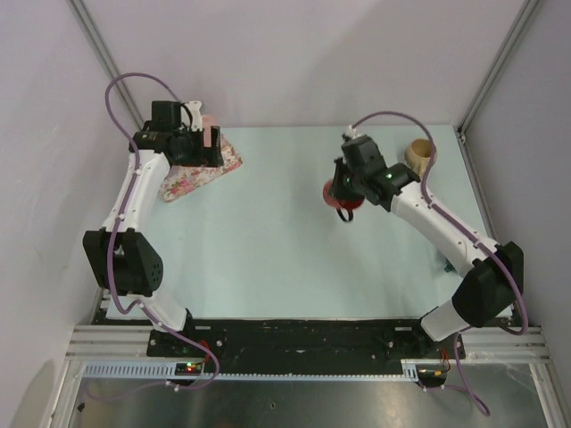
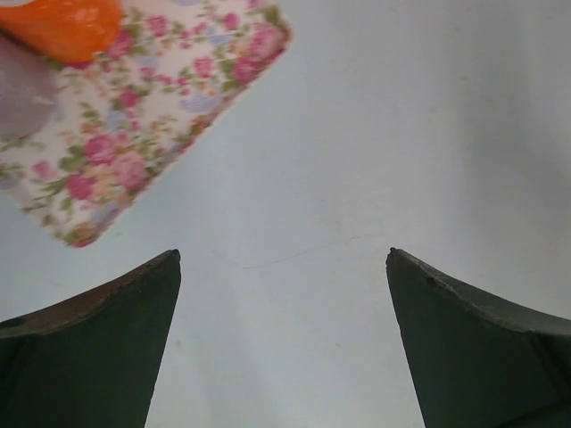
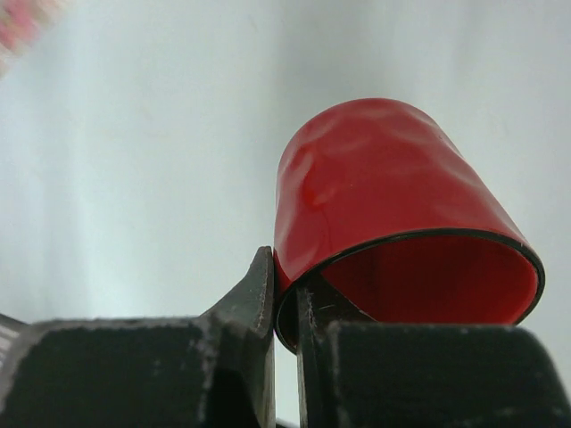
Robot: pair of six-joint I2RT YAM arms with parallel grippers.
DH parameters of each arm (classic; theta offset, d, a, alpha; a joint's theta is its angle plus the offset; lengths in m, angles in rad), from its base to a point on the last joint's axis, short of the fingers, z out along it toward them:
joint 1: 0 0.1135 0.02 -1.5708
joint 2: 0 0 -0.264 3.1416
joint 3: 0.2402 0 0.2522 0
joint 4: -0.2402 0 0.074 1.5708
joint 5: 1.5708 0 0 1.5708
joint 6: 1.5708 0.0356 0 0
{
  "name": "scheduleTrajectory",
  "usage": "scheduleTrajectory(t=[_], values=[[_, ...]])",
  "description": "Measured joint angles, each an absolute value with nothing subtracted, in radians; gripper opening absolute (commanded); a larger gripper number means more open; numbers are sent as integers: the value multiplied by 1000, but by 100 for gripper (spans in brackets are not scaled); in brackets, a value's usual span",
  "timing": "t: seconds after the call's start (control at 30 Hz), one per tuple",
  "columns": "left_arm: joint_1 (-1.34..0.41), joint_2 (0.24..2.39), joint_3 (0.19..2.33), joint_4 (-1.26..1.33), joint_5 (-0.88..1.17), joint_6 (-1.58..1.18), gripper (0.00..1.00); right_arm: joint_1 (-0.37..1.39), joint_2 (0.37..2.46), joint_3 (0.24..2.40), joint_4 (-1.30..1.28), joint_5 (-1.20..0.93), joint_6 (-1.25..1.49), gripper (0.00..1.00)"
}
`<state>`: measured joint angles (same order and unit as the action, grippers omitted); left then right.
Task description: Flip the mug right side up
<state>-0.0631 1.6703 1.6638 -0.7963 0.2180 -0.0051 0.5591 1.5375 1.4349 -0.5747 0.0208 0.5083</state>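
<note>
I should next move the red mug (image 1: 340,198) in my right gripper back and down onto the bare table near the table's front edge (image 1: 331,279) and release it, because that spot is clear.
The red mug (image 3: 393,205) is held by my right gripper (image 3: 284,294), which is shut on its rim: one finger outside the wall, one inside the open mouth. The mug lies tilted with its mouth toward the wrist camera and its base pointing away. From above the mug (image 1: 340,198) shows partly under my right gripper (image 1: 350,189), above the table's middle right. My left gripper (image 2: 284,267) is open and empty over bare table near the floral cloth, at the far left in the top view (image 1: 198,143).
A floral cloth (image 1: 201,169) lies at the back left, also in the left wrist view (image 2: 134,116), with an orange object (image 2: 62,27) on it. A tan cup (image 1: 419,153) stands at the back right. Pale grey walls and metal frame posts close in the table.
</note>
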Motion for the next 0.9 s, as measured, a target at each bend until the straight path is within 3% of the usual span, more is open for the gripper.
scheduleTrajectory(t=[0.23, 0.5, 0.57, 0.77, 0.9], values=[[-37, 1670, 1649, -802, 103, 80, 100, 771, 1520, 1281, -865, 64, 499, 0], [-34, 1672, 1649, -803, 28, 150, 100, 946, 1656, 1223, -885, 41, 524, 0], [-29, 1681, 1649, -803, 7, 172, 100, 956, 1680, 1224, -876, 47, 522, 8], [47, 1794, 1683, -803, -22, 256, 100, 962, 1683, 1223, -863, 59, 514, 51], [142, 1887, 1740, -809, -12, 319, 100, 962, 1683, 1225, -868, 64, 501, 73]])
